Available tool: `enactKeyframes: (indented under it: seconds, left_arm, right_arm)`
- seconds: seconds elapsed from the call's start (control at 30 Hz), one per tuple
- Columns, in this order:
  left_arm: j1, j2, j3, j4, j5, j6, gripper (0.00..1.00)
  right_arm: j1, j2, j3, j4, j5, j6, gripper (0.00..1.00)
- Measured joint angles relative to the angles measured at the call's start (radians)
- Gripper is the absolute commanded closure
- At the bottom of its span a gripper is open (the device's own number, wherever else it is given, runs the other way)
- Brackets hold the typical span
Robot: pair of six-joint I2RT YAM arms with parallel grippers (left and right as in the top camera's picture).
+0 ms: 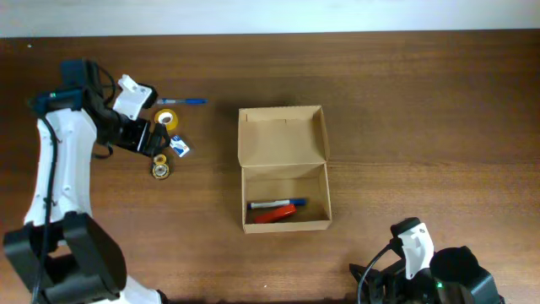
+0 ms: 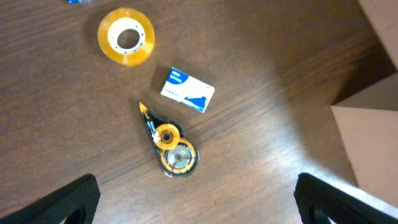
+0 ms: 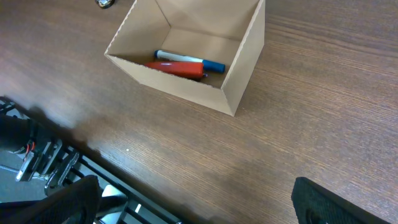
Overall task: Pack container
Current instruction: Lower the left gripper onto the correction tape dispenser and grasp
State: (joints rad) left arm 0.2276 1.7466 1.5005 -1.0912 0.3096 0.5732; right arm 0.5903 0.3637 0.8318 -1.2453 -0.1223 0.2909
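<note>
The round body of the correction tape dispenser [image 1: 160, 167] [image 2: 175, 149] has room on both sides for the fingers of my left gripper, so my left gripper needs to come down onto it next.
The container [image 1: 281, 135], a brown cardboard box, stands open at mid-table with its lid flap folded back. In it lie a blue pen [image 1: 278, 203] and a red stapler [image 1: 274, 214]. My left gripper [image 1: 152, 142] hovers open over the table at the left. Just ahead of its fingers [image 2: 68, 202] a yellow correction tape dispenser [image 2: 169, 144] lies untouched. Beyond that are a small blue-and-white box [image 2: 188, 90] and a yellow tape roll [image 2: 126, 35]. My right gripper [image 3: 199, 205] is open and empty at the table's near edge, in front of the container [image 3: 180, 84].
A loose blue pen [image 1: 181, 101] lies behind the tape roll [image 1: 166, 119]. The container's corner [image 2: 373, 143] shows at the right of the left wrist view. A metal frame [image 3: 43, 162] runs below the table edge near my right gripper.
</note>
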Motion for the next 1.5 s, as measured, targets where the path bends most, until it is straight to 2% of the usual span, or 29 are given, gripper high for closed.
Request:
enactKeyframes:
  seconds: [0.27,0.5,0.73,1.23,1.43,1.5]
  left_arm:
    - [0.0,-0.085,-0.101,0.113,-0.018,-0.032,0.0]
    - [0.0,-0.087,-0.307,0.297,-0.079,-0.117,0.0]
    - [0.0,-0.086,-0.436,0.482,-0.078,-0.145,0.0]
    - [-0.002,-0.082,-0.457,0.547,-0.082,-0.148,0.0]
    - [-0.042,-0.03,-0.457,0.563,-0.185,-0.155,0.01]
    - [-0.06,-0.009,-0.457,0.583,-0.219,-0.156,0.05]
  right_arm:
    - [0.0,0.0,0.0,0.0,0.0,0.0,0.01]
    - [0.0,0.0,0.0,0.0,0.0,0.001,0.01]
    - [0.0,0.0,0.0,0.0,0.0,0.001,0.01]
    - [0.0,0.0,0.0,0.0,0.0,0.0,0.01]
    - [0.0,0.0,0.0,0.0,0.0,0.001,0.01]
    - [0.0,0.0,0.0,0.0,0.0,0.0,0.01]
